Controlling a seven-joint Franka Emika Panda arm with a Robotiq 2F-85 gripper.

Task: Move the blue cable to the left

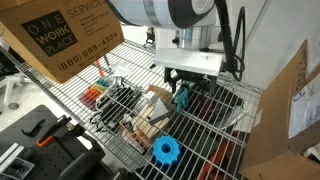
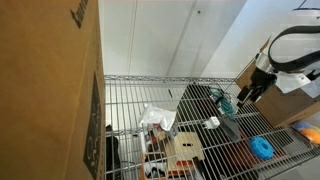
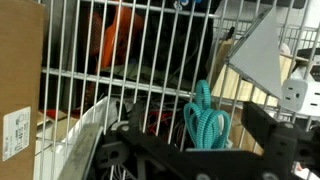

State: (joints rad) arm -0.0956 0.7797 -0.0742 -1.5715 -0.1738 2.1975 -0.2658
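I need to move my gripper down toward the shelf so its wide-spread fingers go on both sides of the blue cable's coiled bundle. They are still above it.
The blue cable is a small teal coiled bundle lying on the wire shelf. In the wrist view it sits between the two black fingers of my gripper, which stand wide apart and do not press on it. In both exterior views the gripper hangs just over the shelf with the blue cable showing at its tips. The gripper is open.
A round bright blue gear disc lies on the shelf nearer the front. A tangle of black cables, orange tools and crumpled white paper crowd the shelf. Cardboard boxes stand at its sides.
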